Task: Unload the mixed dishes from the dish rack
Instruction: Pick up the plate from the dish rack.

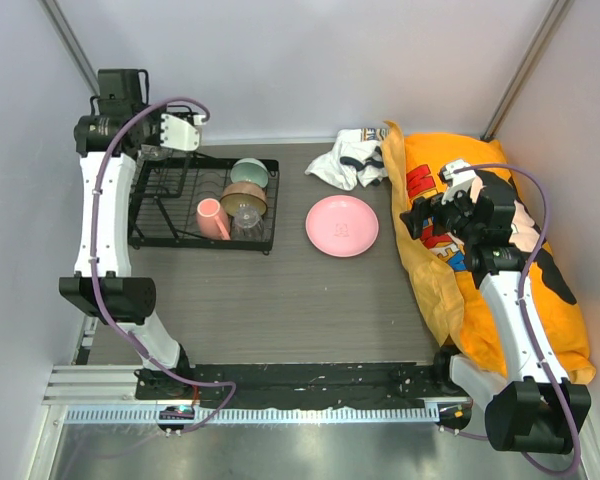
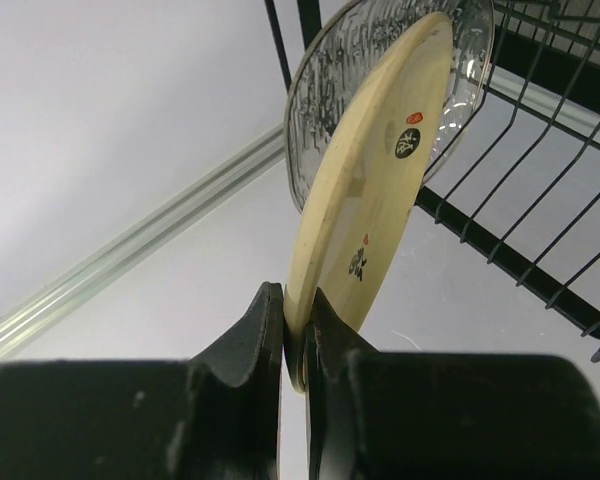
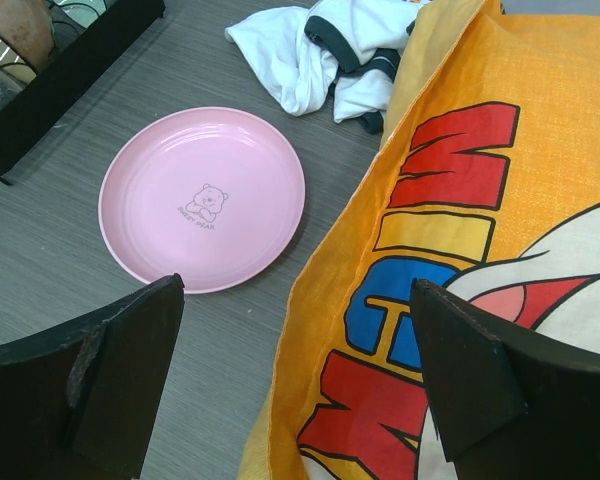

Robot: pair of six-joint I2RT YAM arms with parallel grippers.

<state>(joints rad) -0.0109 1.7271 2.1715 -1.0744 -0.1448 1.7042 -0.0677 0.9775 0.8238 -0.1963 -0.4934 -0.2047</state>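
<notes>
The left gripper carries the tan dish over the empty pink plate [image 1: 342, 225], below it and to its right in the top view, next, then lowers and releases.
The black wire dish rack [image 1: 160, 225] stands at the back left. In it are a pink mug [image 1: 212, 217], a brown bowl [image 1: 243, 199], a mint-green bowl [image 1: 249, 171] and a clear glass cup [image 1: 246, 228]. My left gripper [image 1: 160, 152] is at the rack's far left corner, shut on the rim of a tan shallow dish [image 2: 380, 180]. A clear patterned glass dish [image 2: 325, 75] lies against its back; rack wires [image 2: 540, 190] are to the right. The large pink plate [image 1: 342, 225] lies flat on the table and shows in the right wrist view [image 3: 202, 195]. My right gripper [image 3: 295, 283] is open and empty over the orange bag's edge.
A large orange printed bag [image 1: 500, 250] fills the right side, also in the right wrist view [image 3: 460, 200]. A crumpled white and dark cloth [image 1: 348, 158] lies behind the pink plate. Grey walls enclose the table on three sides.
</notes>
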